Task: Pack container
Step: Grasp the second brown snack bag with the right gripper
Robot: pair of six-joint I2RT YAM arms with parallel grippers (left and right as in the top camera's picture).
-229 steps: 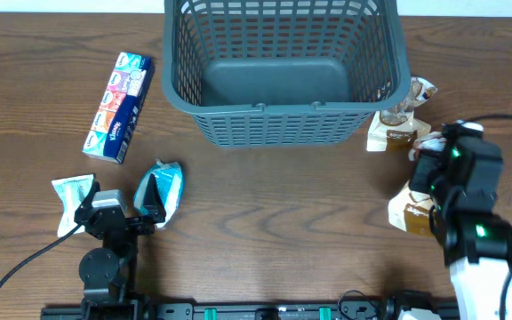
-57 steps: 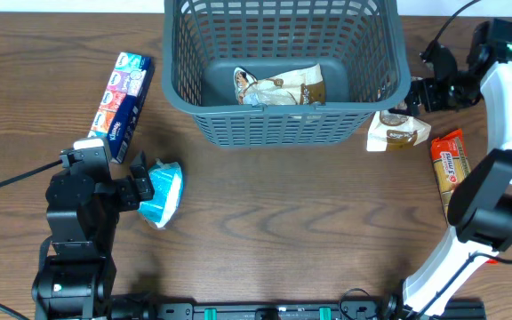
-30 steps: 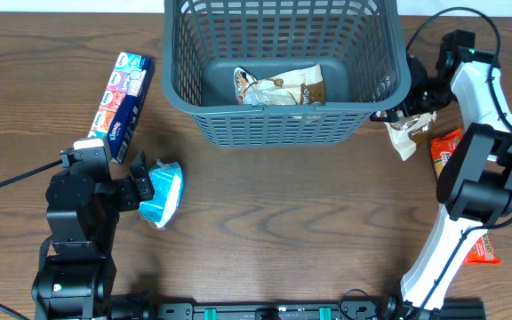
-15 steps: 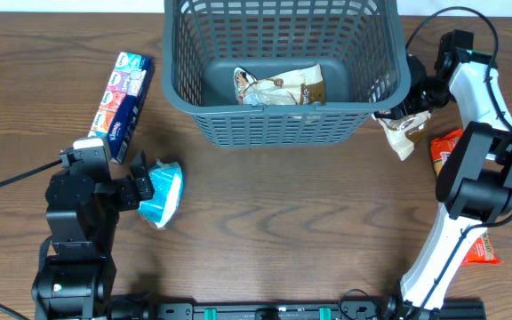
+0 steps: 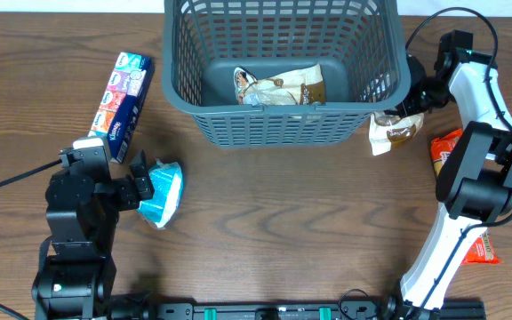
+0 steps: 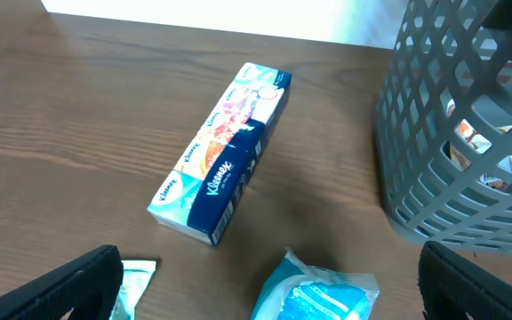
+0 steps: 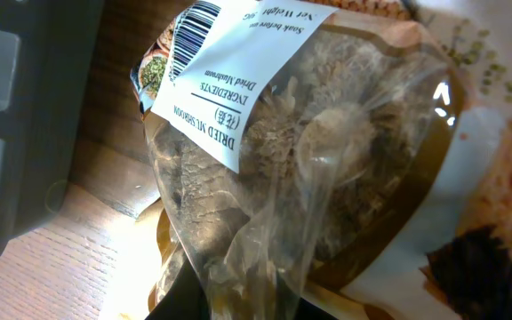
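The robot's right gripper needs to go up over the basket's side next, then down to release above the packet inside, because that packet lies to the gripper's left in the overhead view.
The container, a large dark grey-blue basket (image 5: 283,67), stands at the back middle with one brown-and-white packet (image 5: 278,86) inside. My right gripper (image 5: 413,100) is by the basket's right wall and is shut on a dried mushroom packet (image 5: 388,132). That packet fills the right wrist view (image 7: 309,151), pinched at its edge by the jaws (image 7: 247,302). My left gripper (image 5: 140,190) is open and empty, with a blue packet (image 5: 163,194) (image 6: 320,298) lying on the table below its fingers (image 6: 283,293). The basket wall (image 6: 469,133) shows at the right of the left wrist view.
A Kleenex tissue box (image 5: 119,107) (image 6: 223,164) lies at the left. A small teal packet (image 6: 132,283) lies by my left finger. One orange packet (image 5: 445,153) lies at the right. The basket wall (image 7: 16,133) is close to the held packet.
A packet has gone into the basket. My right gripper came to the mushroom packet beside the basket and gripped it; the packet has swung left toward the basket. The left arm has risen.
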